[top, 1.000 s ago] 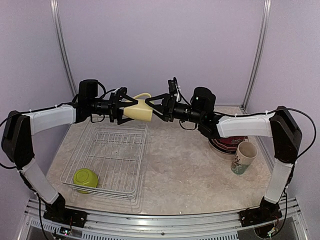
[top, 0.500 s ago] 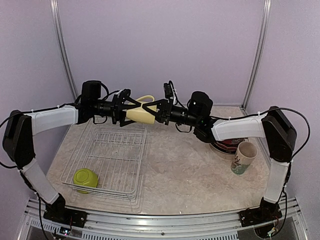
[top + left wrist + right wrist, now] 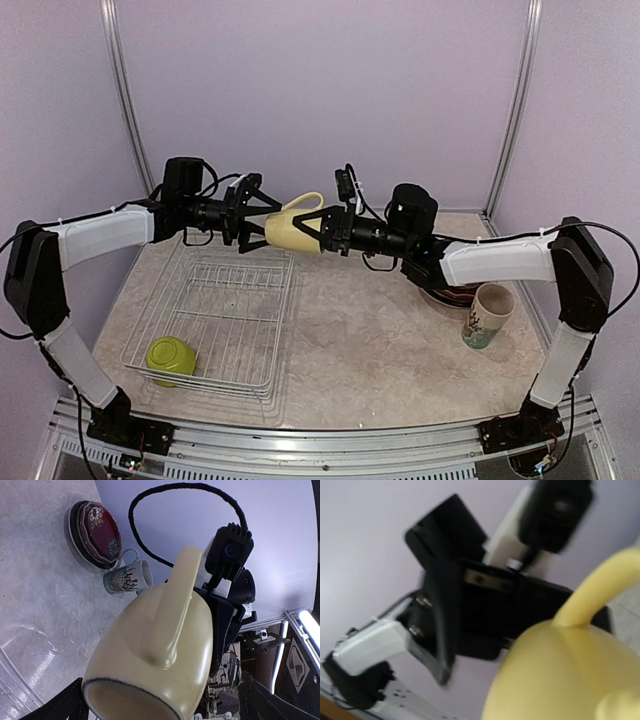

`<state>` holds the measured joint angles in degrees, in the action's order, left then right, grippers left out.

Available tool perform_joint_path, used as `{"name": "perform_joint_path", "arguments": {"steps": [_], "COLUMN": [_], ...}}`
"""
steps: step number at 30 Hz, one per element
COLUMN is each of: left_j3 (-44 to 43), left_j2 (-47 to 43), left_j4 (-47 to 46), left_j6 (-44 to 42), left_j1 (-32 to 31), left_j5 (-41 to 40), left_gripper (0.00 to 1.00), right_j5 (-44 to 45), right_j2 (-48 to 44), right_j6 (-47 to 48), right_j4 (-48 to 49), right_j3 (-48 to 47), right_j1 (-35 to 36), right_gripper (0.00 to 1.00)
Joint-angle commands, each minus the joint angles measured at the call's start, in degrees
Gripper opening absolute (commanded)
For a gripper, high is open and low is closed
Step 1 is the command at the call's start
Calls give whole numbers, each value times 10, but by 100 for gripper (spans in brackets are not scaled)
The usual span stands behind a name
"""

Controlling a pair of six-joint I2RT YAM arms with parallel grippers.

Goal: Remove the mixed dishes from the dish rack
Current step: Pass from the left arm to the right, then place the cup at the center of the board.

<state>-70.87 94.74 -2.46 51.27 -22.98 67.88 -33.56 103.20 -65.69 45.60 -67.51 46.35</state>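
Observation:
My right gripper is to move down and to the right in the top view, beside the white floral mug, and then let go, because the bare tabletop there has room.
The pale yellow mug (image 3: 290,226) hangs in the air above the far end of the dish rack (image 3: 215,310), lying on its side with the handle up. My right gripper (image 3: 324,233) is shut on its right end. My left gripper (image 3: 254,215) stands open at the mug's left end, its jaws spread wide and clear of it. In the left wrist view the mug (image 3: 160,650) fills the middle, with my left fingers (image 3: 67,707) at the bottom corners. The right wrist view shows the mug (image 3: 570,675) close up and blurred. A lime-green bowl (image 3: 171,357) lies in the rack's near left corner.
A stack of plates (image 3: 452,288) with a dark red one on top (image 3: 97,530) sits on the table at the right. A white floral mug (image 3: 486,315) stands just in front of it. The right wall post (image 3: 510,110) stands behind them.
My right gripper has shut on the yellow mug. My left gripper's jaws have opened wider and let go. The mug has shifted slightly to the right.

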Motion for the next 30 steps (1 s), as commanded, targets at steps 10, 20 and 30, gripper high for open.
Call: {"name": "perform_joint_path", "arguments": {"steps": [10, 20, 30], "left_j3": [-51, -50, -52], "left_j2": [-89, -151, -136], "left_j4": [177, 223, 228], "left_j6": [-167, -231, -227], "left_j1": [26, 29, 28], "left_j5": [-143, -257, -252], "left_gripper": [99, 99, 99], "right_j5": [154, 350, 425], "right_j2": [-174, -224, -161], "right_j6": [209, 272, 269], "right_j4": [-384, -828, -1032], "right_j3": [44, -20, -26], "right_j1": [-5, 3, 7], "right_gripper": [0, 0, 0]}}
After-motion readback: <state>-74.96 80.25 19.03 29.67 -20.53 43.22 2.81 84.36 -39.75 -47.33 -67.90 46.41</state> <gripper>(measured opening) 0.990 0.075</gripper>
